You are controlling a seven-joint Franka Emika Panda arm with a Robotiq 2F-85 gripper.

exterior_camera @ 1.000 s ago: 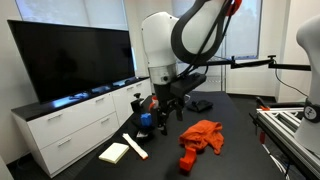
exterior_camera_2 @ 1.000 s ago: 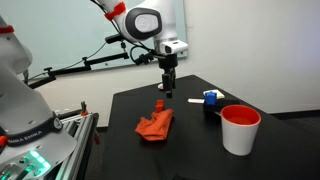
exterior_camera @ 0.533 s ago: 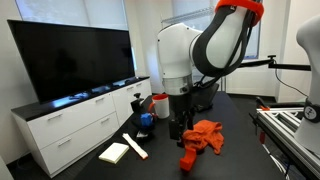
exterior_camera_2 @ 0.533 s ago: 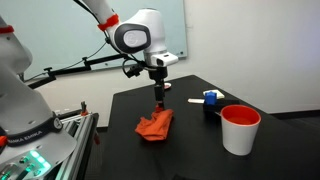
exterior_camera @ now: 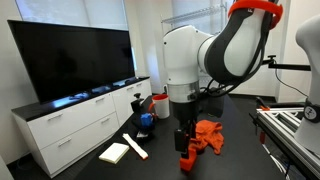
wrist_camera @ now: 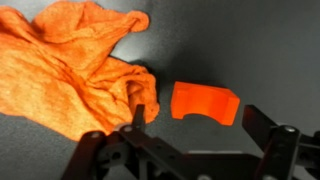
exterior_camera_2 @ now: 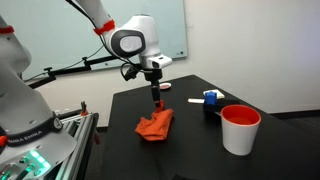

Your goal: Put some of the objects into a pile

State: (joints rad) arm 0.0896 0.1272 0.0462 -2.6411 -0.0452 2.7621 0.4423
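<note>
I will lower my gripper to the red block (exterior_camera: 187, 160) and shift it slightly away from the orange cloth (exterior_camera_2: 155, 124), because the block is off-center between my open fingers.
A small red block (wrist_camera: 203, 102) lies on the dark table just right of the orange cloth (wrist_camera: 75, 65). My gripper (wrist_camera: 200, 125) hangs open right over it, one finger (wrist_camera: 139, 116) at the cloth's edge and the other to the block's right, nothing held. In an exterior view the gripper (exterior_camera: 183, 142) stands a little above the red block (exterior_camera: 187, 160). A small blue item (exterior_camera: 145, 122) sits farther back, also seen near the cup (exterior_camera_2: 211, 97). In an exterior view the gripper (exterior_camera_2: 156, 99) points down just behind the cloth (exterior_camera_2: 155, 124).
A flat white block (exterior_camera: 115, 152) and a slim pale item (exterior_camera: 135, 146) lie near the table's front corner. A red and white cup (exterior_camera_2: 240, 128) stands by the table edge. A TV on a white cabinet (exterior_camera: 75, 120) flanks the table.
The arm has swung from near the blue item toward the front of the table and come down over the red block. The jaws have stayed open.
</note>
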